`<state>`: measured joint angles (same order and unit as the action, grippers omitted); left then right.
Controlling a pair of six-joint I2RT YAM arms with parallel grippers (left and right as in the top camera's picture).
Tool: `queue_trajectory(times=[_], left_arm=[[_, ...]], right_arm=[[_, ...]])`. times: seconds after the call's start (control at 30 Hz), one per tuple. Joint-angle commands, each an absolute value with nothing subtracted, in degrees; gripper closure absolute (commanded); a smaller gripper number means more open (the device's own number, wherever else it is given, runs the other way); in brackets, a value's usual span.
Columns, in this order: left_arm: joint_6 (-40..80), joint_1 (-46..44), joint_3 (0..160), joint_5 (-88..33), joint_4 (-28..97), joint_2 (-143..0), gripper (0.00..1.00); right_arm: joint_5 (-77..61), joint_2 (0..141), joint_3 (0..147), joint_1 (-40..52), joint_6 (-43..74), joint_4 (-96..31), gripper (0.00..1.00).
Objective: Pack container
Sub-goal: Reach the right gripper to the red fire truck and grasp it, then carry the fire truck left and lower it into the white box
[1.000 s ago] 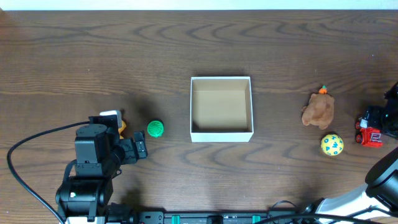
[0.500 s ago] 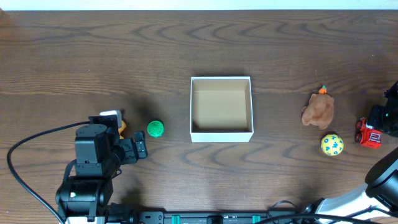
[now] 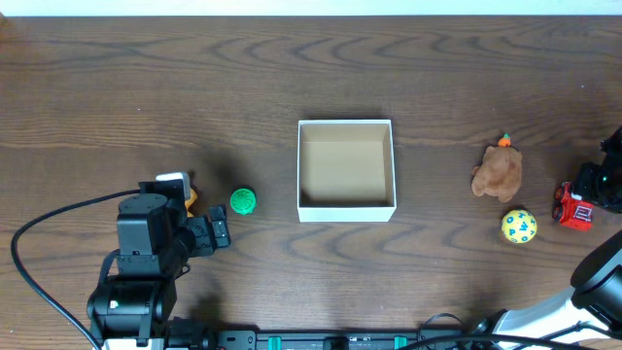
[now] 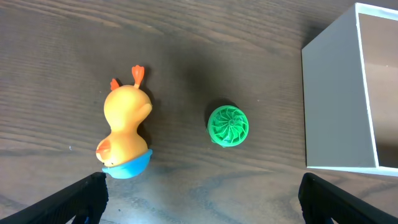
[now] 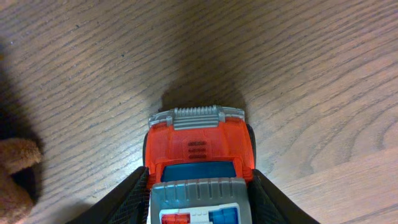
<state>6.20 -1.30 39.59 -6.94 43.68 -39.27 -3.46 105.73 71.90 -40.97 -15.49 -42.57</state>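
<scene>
The right gripper lifts the truck point(image 3: 573, 207) across the container's side next, then lowers and releases it, as the container's empty bottom lies left in the overhead view.
The container point(image 3: 346, 208), a square white-walled box with a tan inside, stands open and empty mid-table; its wall shows in the left wrist view point(image 4: 333, 106). My left gripper point(image 3: 218, 232) point(image 4: 199, 202) is open and empty, just short of a green ribbed ball point(image 3: 243, 201) point(image 4: 227, 126) and a yellow duck point(image 3: 190, 199) point(image 4: 126, 134) lying on its side. My right gripper point(image 3: 589, 192) point(image 5: 199, 190) is shut on a red toy truck point(image 3: 573, 207) point(image 5: 199, 146) at the table's right edge, one finger on each side.
A brown plush toy point(image 3: 499, 172) with an orange top and a yellow dotted ball point(image 3: 519, 226) lie between the container and the truck. The plush's edge shows at the left of the right wrist view point(image 5: 13, 180). A black cable point(image 3: 39, 233) loops by the left arm.
The red truck has shifted slightly to the left with my right gripper around it. The left arm and the other toys have not moved.
</scene>
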Motion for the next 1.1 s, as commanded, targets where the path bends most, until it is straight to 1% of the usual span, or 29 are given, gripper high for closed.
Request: queue_trajectory(times=[0.0, 0.07, 0.1, 0.13, 0.3, 0.43, 0.6, 0.67, 0.77, 0.97, 1.07], left_arm=[[6.55, -1.48, 40.80, -7.09, 43.90, -39.22, 0.02], [6.52, -1.48, 40.80, -7.09, 43.90, -39.22, 0.02], [6.52, -1.48, 40.80, -7.09, 43.90, -39.22, 0.02], [6.52, -1.48, 40.80, -7.09, 43.90, -39.22, 0.02], [6.52, -1.48, 40.80, -7.09, 43.90, -39.22, 0.02], [6.55, -1.48, 40.80, -7.09, 43.92, -39.22, 0.02], [6.55, -1.48, 40.80, -7.09, 43.92, -39.22, 0.02], [6.55, -1.48, 40.80, -7.09, 43.92, -39.22, 0.02], [6.55, -1.48, 40.77, -7.09, 43.92, -39.22, 0.02], [6.55, -1.48, 40.77, -7.09, 43.92, -39.22, 0.02], [6.55, -1.48, 40.77, -7.09, 43.94, -39.22, 0.02]], right_arm=[[-4.78, 104.47, 72.90, -41.23, -12.05, -42.63, 0.77], [-4.80, 102.89, 73.10, -41.04, -10.63, -42.61, 0.87], [-4.80, 101.89, 73.21, -40.86, -9.78, -42.61, 0.94], [-4.82, 100.53, 73.43, -40.56, -8.62, -42.61, 0.99], [-8.14, 91.74, 74.54, -37.30, -4.60, -42.68, 0.99], [-8.91, 82.89, 74.74, -31.11, -2.72, -43.92, 0.99], [-8.56, 71.75, 74.74, -15.90, 0.84, -45.28, 0.99], [-6.37, 68.77, 74.74, -9.43, 5.17, -45.19, 0.99], [0.75, 65.80, 74.74, 2.00, 14.94, -44.73, 0.99], [7.66, 67.99, 74.74, 20.75, 27.77, -43.00, 0.99], [10.26, 71.77, 74.74, 27.00, 30.61, -42.26, 0.99]])
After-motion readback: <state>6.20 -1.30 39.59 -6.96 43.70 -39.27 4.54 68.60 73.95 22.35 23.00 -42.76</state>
